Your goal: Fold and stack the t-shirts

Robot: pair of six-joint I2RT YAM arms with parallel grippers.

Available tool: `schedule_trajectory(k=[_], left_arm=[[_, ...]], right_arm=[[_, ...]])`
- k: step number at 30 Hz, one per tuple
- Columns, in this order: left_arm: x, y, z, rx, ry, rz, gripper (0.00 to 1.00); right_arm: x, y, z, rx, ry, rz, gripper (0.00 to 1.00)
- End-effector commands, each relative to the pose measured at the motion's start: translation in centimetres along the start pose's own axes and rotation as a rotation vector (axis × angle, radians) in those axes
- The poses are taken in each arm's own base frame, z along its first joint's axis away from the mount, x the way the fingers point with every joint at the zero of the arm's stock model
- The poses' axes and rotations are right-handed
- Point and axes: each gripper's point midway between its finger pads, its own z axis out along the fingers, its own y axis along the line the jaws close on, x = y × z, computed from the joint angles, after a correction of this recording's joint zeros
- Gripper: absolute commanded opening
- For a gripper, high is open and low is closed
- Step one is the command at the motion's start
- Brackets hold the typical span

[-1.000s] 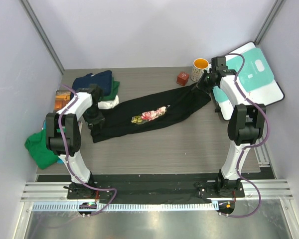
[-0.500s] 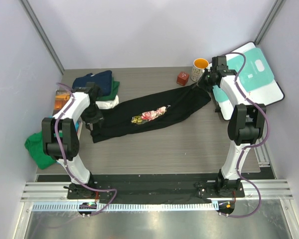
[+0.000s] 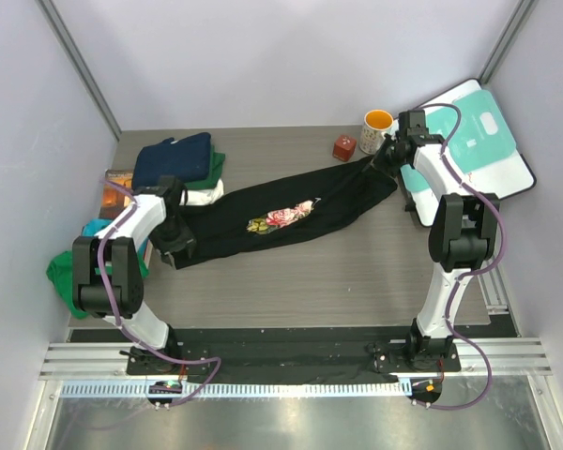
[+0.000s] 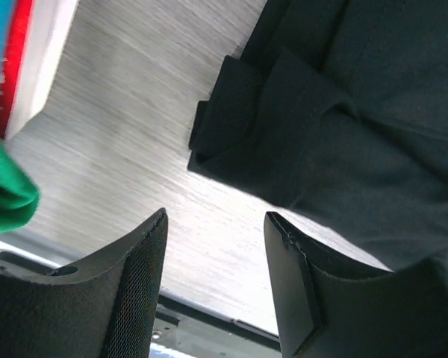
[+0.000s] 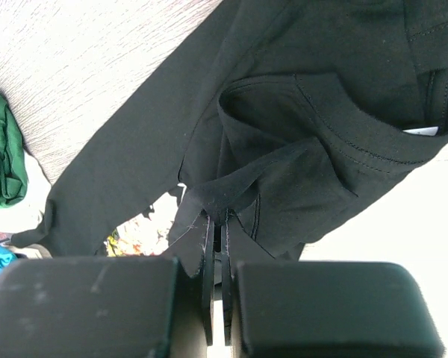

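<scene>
My left gripper eases outward and down next until its fingers straddle the folded edge near the black t-shirt's corner, since they sit short of the cloth.
The black t-shirt [image 3: 235, 214] with a pink rose print [image 3: 283, 217] lies stretched diagonally across the table. My right gripper [image 3: 383, 161] is shut on a pinch of its far right end, and the cloth is bunched between the jaws in the right wrist view [image 5: 218, 216]. My left gripper [image 3: 175, 246] is open and empty at the shirt's left end. In the left wrist view [image 4: 213, 220] its jaws hang over bare table, with the shirt's folded edge [image 4: 284, 112] just beyond. A navy t-shirt [image 3: 174, 157] lies on a green one [image 3: 216, 165]. Another green t-shirt [image 3: 70, 281] lies crumpled at the left edge.
An orange mug [image 3: 377, 127] and a red cube [image 3: 344, 147] stand at the back right. The teal-and-white board [image 3: 479, 141] leans at the far right. A small book [image 3: 113, 185] and some teal cloth [image 3: 98, 228] lie at the left.
My left arm has swung toward the near left, carrying its gripper down along the shirt's left end. The right gripper and the shirt have stayed put.
</scene>
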Motion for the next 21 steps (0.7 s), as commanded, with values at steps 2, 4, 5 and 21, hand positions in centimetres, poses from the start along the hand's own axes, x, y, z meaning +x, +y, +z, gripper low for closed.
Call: schedule_trajectory(k=[2,4,5,21], left_arm=[[-2.1,-1.6,0.7,0.056,-0.075,-0.063,0.56],[-2.5,-1.6,0.5,0.054,-0.09,-0.061,0.56],[-2.6,-1.6,0.4,0.052,-0.095,-0.06,0.56],[-4.7,-2.9,0.2,0.058,-0.104,-0.029,0.55]], right_arm=[[-1.1,0.7,-0.8,-0.037,-0.038,-0.034,0.01],[-0.9,0.7,-0.8,-0.037,-0.032,-0.039,0.01],[-1.0,0.6,-0.8,-0.036,-0.032,-0.036,0.01],[-0.2,0.6,-0.1,-0.054,0.007,-0.027,0.01]])
